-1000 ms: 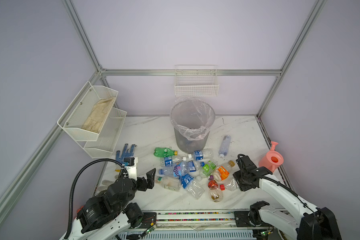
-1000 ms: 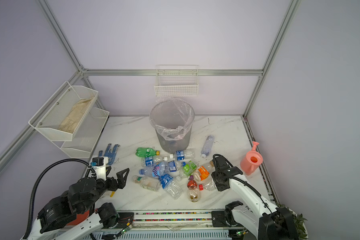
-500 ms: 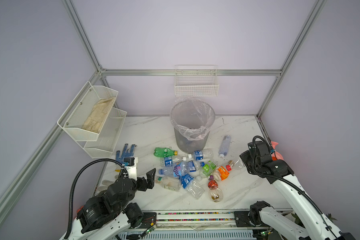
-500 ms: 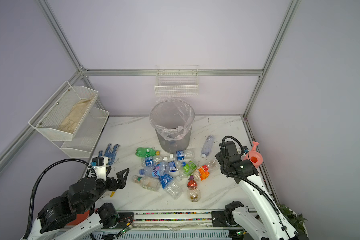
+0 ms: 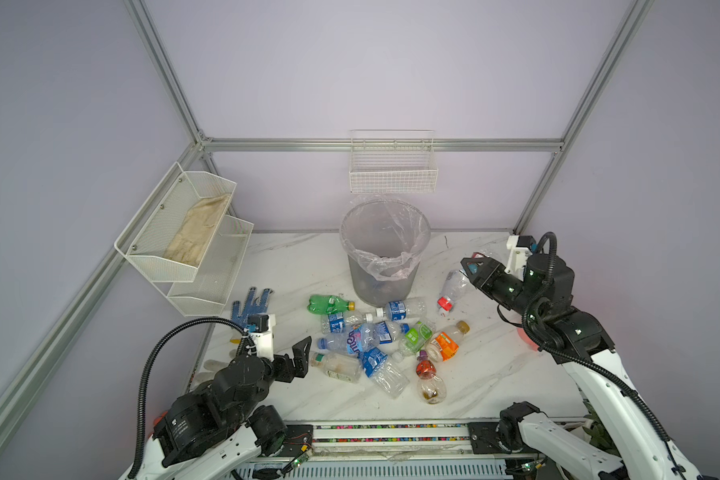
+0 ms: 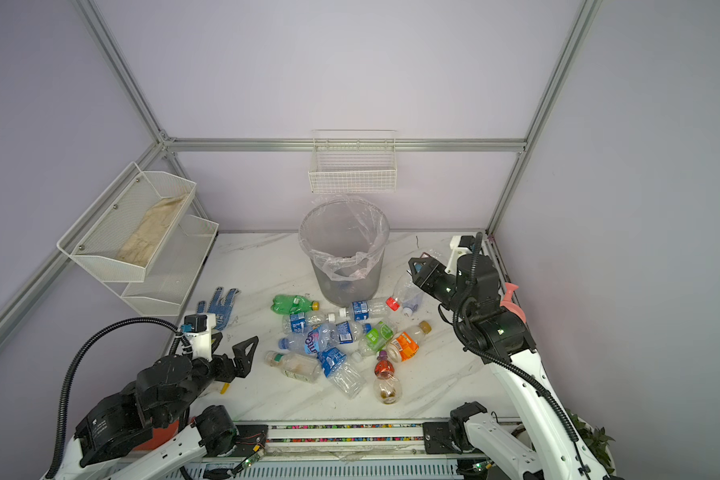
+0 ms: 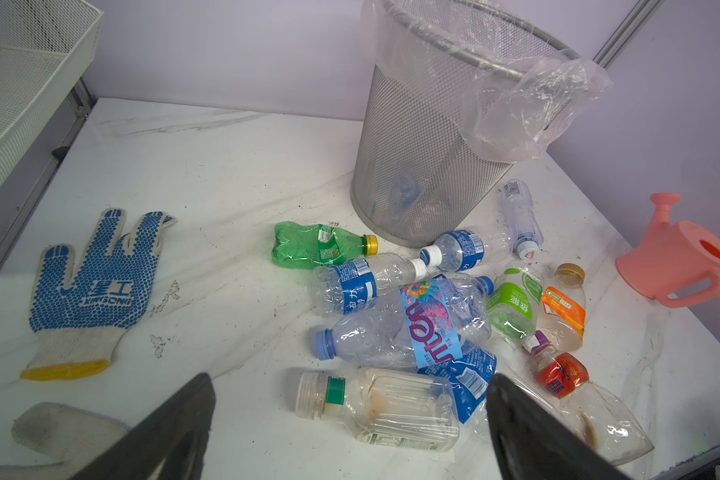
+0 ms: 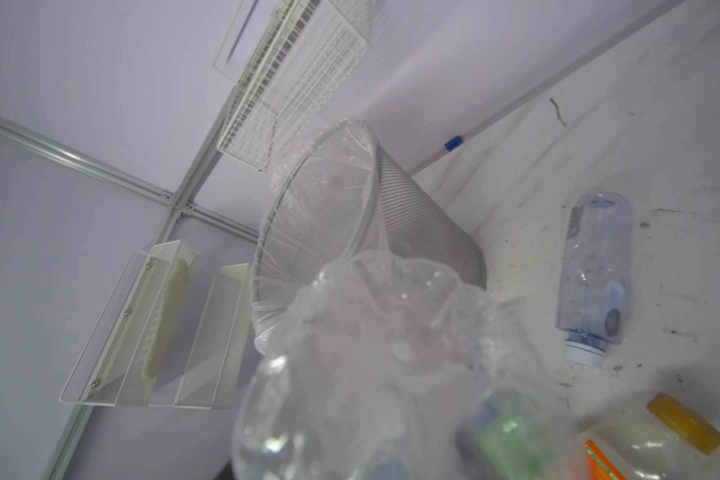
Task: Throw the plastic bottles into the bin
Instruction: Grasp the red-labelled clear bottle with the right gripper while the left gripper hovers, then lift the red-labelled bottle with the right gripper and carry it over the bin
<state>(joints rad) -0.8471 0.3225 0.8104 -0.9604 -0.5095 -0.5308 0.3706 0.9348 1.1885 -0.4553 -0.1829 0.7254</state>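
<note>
The bin's opening (image 5: 385, 234) (image 8: 320, 214) lies outward, toward the table's middle, so my right gripper will lift the bottle's dangling cap past the bin's rim, move over that opening and release.
The bin (image 5: 385, 249) (image 6: 344, 249) (image 7: 433, 145) (image 8: 371, 232) stands at the back middle of the table, lined with a clear bag. Several plastic bottles (image 5: 375, 340) (image 6: 333, 340) (image 7: 412, 324) lie heaped in front of it, a green one (image 5: 329, 303) among them. My right gripper (image 5: 470, 270) (image 6: 417, 270) hangs in the air right of the bin, shut on a clear red-capped bottle (image 5: 454, 289) (image 8: 371, 374) that dangles cap-down. My left gripper (image 5: 302, 353) (image 7: 350, 380) stands open, well above the table at the heap's left edge, with a clear green-banded bottle (image 7: 375, 411) lying below and beyond its fingertips.
A pink watering can (image 7: 678, 266) (image 6: 510, 299) sits at the right edge behind my right arm. A blue-dotted glove (image 5: 254, 301) (image 7: 88, 286) lies left of the heap. White wire baskets hang on the left wall (image 5: 184, 232) and the back wall (image 5: 393, 170). Another bottle (image 8: 595, 282) lies beside the bin.
My right gripper has lifted the red-capped bottle from the heap's right edge and carried it up and back towards the bin. The left arm has not moved.
</note>
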